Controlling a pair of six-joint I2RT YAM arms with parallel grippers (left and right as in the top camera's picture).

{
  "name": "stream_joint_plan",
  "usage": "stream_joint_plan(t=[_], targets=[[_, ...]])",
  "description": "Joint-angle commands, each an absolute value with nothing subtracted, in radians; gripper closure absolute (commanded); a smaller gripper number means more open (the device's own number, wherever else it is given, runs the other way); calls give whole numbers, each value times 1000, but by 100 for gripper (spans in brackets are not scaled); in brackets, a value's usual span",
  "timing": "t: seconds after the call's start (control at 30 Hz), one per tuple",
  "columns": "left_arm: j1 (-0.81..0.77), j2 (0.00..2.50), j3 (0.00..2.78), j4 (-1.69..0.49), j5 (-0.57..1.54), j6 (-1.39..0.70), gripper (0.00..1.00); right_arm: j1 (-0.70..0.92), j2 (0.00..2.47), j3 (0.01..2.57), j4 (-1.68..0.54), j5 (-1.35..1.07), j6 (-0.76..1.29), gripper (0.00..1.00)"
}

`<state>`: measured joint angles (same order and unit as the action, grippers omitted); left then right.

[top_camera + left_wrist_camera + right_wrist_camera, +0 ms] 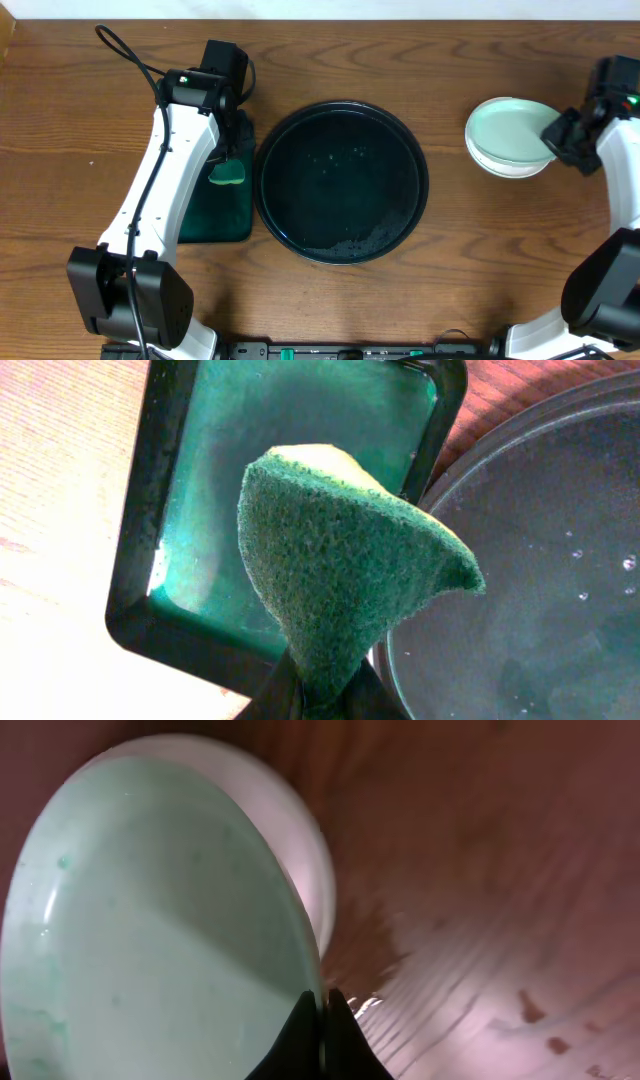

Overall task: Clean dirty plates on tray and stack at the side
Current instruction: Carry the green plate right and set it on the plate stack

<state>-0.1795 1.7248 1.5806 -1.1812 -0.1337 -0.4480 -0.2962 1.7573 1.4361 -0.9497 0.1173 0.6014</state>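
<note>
The held plate still hangs above the white plate, so my right gripper lowers it next until it rests on the white plate below, then releases its rim.
The round black tray (pixel 340 240) sits mid-table with no plates on it, only water drops. A pale green plate is held above a white plate on the wood at the right. My right gripper (pixel 560 135) is shut on the rim of the green plate (pixel 150 930), which hangs over the white plate (pixel 300 850). My left gripper (pixel 232 165) is shut on a green sponge (pixel 340 570) and holds it above the right edge of the green rectangular tray (pixel 140 560), beside the black tray (pixel 530 560).
The dark green rectangular tray (pixel 215 215) lies left of the black tray, partly under my left arm. Bare wood tabletop (pixel 500 240) surrounds both trays. A black cable (pixel 125 50) loops at the back left.
</note>
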Motion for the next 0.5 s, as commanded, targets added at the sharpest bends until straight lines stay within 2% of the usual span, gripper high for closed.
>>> stream_joint_plan(t=[0.0, 0.37, 0.43, 0.47], targets=[[-175, 1728, 1575, -1185, -142, -442, 93, -337, 1758, 1387, -927, 166, 587, 99], [-175, 1728, 1575, -1189, -142, -443, 93, -339, 1858, 1314, -807, 76, 562, 98], [-175, 1728, 1575, -1194, -142, -443, 93, -332, 1880, 1314, -776, 38, 559, 87], [-175, 1728, 1575, -1197, -142, -443, 93, -327, 1887, 1314, -753, 9, 546, 78]])
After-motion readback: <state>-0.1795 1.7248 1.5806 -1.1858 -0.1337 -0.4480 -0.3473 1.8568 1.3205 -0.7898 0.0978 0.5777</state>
